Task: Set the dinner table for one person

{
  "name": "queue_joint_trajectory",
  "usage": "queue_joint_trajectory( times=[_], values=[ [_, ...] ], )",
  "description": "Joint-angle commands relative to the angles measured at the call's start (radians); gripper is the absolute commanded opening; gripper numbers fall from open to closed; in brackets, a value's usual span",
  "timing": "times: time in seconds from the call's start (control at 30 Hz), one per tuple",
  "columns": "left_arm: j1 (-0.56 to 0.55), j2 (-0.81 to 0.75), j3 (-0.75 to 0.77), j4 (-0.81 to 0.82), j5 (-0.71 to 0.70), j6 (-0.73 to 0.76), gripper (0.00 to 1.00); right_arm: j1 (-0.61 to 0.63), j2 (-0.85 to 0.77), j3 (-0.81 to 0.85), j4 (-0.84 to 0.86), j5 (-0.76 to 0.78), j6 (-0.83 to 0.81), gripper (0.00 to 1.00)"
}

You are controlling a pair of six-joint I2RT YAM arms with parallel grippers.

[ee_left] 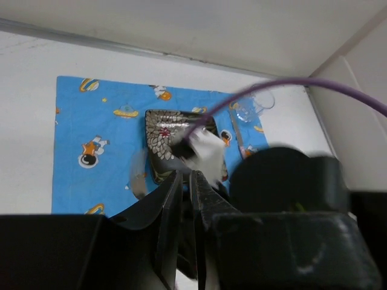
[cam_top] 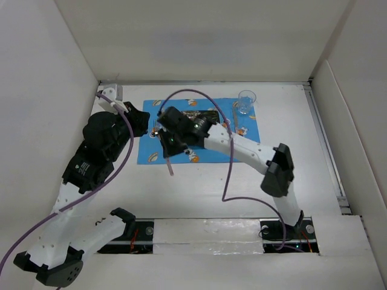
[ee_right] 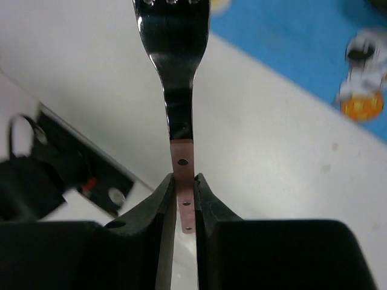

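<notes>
The thin utensil takes the other side of the plate, so the robot's right gripper will next move outward and down onto the bare part of the mat beside the plate and release the fork [cam_top: 170,166].
A blue cartoon-print placemat [cam_top: 148,154] lies at the back middle of the white dinner table [cam_top: 199,187]. On the mat is a dark patterned plate [cam_top: 195,113], partly hidden by my right arm. My right gripper [cam_top: 167,145] is shut on the pink handle of a fork [cam_top: 170,166], held above the mat's near edge. In the right wrist view the fork [ee_right: 175,78] points away from the gripper [ee_right: 183,178] over the table [ee_right: 272,169]. My left gripper [cam_top: 145,124] is shut and empty at the mat's left edge. The left wrist view shows that gripper [ee_left: 186,175] and the plate [ee_left: 160,130].
A clear glass [cam_top: 247,101] stands at the mat's back right corner and also shows in the left wrist view [ee_left: 254,109]. A thin utensil [cam_top: 236,124] lies on the mat right of the plate. White walls enclose the table on three sides. Purple cables loop over both arms.
</notes>
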Motion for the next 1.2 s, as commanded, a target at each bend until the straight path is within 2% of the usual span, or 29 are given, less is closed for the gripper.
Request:
queue_joint_trajectory(
  times=[0.0,0.1,0.2,0.27,0.33,0.37,0.43,0.57,1.17],
  values=[
    [0.004,-0.022,0.106,0.016,0.004,-0.04,0.1,-0.065,0.188,0.354,-0.093,-0.016,-0.048,0.0],
    [0.004,-0.041,0.122,0.016,0.032,-0.061,0.1,-0.102,0.376,0.632,-0.167,-0.029,-0.042,0.0],
    [0.004,-0.048,0.113,0.004,0.061,-0.083,0.1,-0.158,0.455,0.679,-0.138,-0.045,0.016,0.0],
    [0.004,-0.054,0.082,-0.004,0.088,-0.099,0.1,-0.182,0.464,0.61,0.035,-0.036,0.079,0.0],
    [0.004,-0.053,0.076,-0.011,0.096,-0.102,0.1,-0.194,0.509,0.648,0.034,-0.045,0.104,0.0],
    [0.004,-0.047,0.076,-0.017,0.102,-0.1,0.1,-0.194,0.539,0.733,0.023,-0.058,0.114,0.0],
    [0.004,-0.042,0.077,-0.027,0.102,-0.09,0.1,-0.205,0.61,0.8,0.011,-0.062,0.121,0.0],
    [-0.015,-0.033,0.07,-0.021,0.102,-0.088,0.1,-0.225,0.625,0.721,0.083,-0.08,0.147,0.0],
    [-0.055,-0.025,0.054,-0.005,0.065,-0.062,0.11,-0.234,0.73,0.719,0.106,-0.094,0.156,0.0]
  ],
)
